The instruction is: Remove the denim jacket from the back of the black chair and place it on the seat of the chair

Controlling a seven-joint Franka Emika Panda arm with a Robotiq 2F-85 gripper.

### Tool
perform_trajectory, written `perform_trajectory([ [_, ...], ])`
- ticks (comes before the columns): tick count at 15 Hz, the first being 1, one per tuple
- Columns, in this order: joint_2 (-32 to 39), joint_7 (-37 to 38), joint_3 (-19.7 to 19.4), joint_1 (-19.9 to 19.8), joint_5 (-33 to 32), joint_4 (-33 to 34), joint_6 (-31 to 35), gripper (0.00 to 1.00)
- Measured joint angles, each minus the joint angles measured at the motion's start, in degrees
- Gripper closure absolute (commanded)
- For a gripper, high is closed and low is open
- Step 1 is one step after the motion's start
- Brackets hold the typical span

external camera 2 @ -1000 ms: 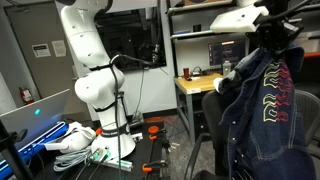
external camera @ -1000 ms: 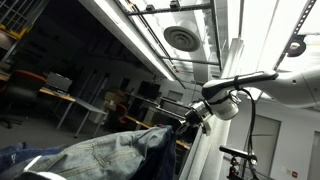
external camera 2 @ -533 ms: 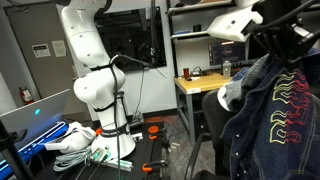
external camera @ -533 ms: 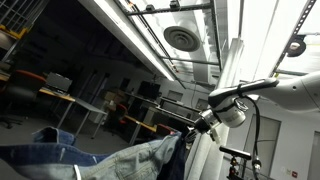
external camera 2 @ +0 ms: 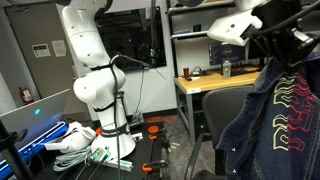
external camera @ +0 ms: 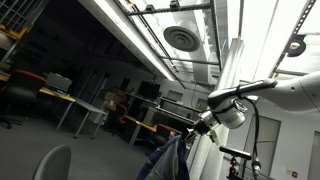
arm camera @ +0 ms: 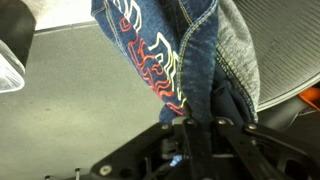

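Observation:
My gripper will next carry the hanging jacket sideways toward the black chair's backrest (external camera 2: 228, 104) (arm camera: 285, 45) and let it go in front, since the denim still hangs off to one side.
The denim jacket (external camera 2: 275, 115), dark blue with red and yellow flame stitching, hangs free from my gripper (external camera 2: 268, 45) in an exterior view, lifted clear of the black chair (external camera 2: 212, 112). In another exterior view only a fold of denim (external camera: 168, 160) shows below the gripper (external camera: 195, 128). In the wrist view my gripper (arm camera: 198, 128) is shut on the jacket (arm camera: 170, 55), which hangs away from the jaws over a grey surface. The chair's seat is hidden behind the jacket.
A white robot base (external camera 2: 100, 95) stands on a black table with cables and clutter (external camera 2: 75, 145) around it. A wooden desk (external camera 2: 205, 85) with a monitor and shelving sits behind the chair. Ceiling lights and a vent (external camera: 182, 38) fill the low-angle exterior view.
The gripper has carried the jacket sideways. The denim that filled the bottom of the low-angle view has left it, and the jacket now hangs straighter, off the chair back.

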Motion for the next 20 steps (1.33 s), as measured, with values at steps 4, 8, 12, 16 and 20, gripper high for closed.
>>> perform_trajectory([
  [4,1.05,-0.01,1.78,0.61,-0.62,-0.32,-0.08,0.98],
  [8,2.81,-0.01,5.83,3.32,-1.96,-1.37,-0.31,0.98],
  [12,4.66,0.05,9.45,5.54,-4.20,-2.48,-0.31,0.65],
  [16,5.20,0.05,10.65,5.97,-4.66,-2.99,-0.43,0.42],
  [20,4.44,0.05,11.02,6.02,-4.98,-2.99,-0.67,0.13],
])
